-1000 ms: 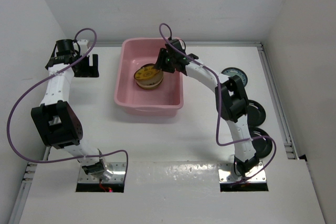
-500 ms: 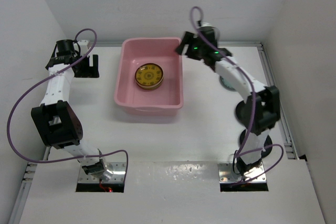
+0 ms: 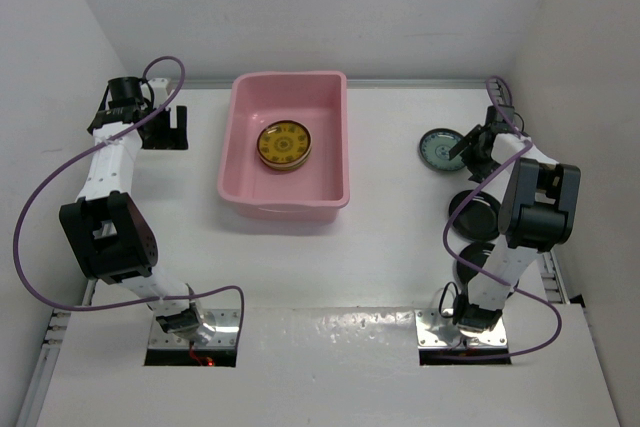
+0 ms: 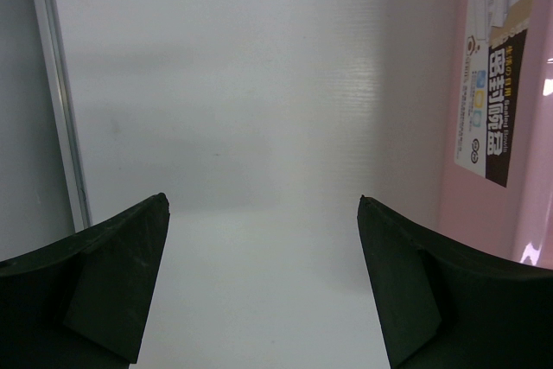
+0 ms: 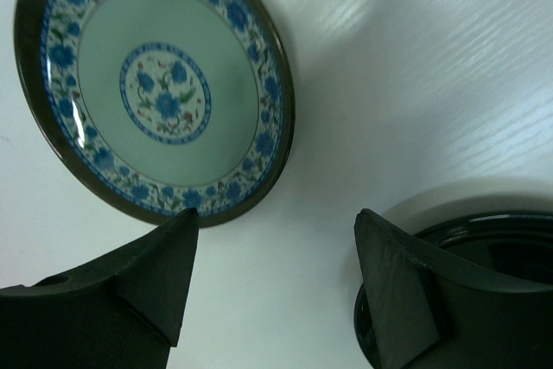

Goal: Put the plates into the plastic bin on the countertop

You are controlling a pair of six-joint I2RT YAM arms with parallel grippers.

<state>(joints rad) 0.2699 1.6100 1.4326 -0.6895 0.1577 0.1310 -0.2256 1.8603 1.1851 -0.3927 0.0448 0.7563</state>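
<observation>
I need to move my right gripper down and a little toward the plate next, so that my fingers go on both sides of the blue-teal plate's nearest rim [image 3: 458, 165] [image 5: 260, 191], which is just outside the gap between my open fingers.
The pink plastic bin [image 3: 284, 205] stands at the back middle of the white countertop [image 3: 330, 267]. An amber-gold patterned plate [image 3: 284, 144] lies flat inside it. A blue-teal patterned plate [image 3: 440, 149] lies on the table to the right; in the right wrist view [image 5: 155, 84] it is at the upper left. My right gripper [image 3: 468, 147] is open and empty, just right of that plate, its fingertips [image 5: 173, 248] near the rim. A black plate [image 3: 475, 215] lies nearer, seen also in the right wrist view [image 5: 492, 274]. My left gripper [image 3: 165, 127] is open and empty, left of the bin.
Another black plate [image 3: 480, 259] lies partly hidden behind the right arm. The bin's labelled pink wall [image 4: 505, 127] fills the right edge of the left wrist view. Metal edge rails [image 3: 530, 197] and white walls border the table.
My right arm has swung out of the bin and to the right, down beside the blue-teal plate. The amber-gold plate stays in the bin. The left arm has not moved.
</observation>
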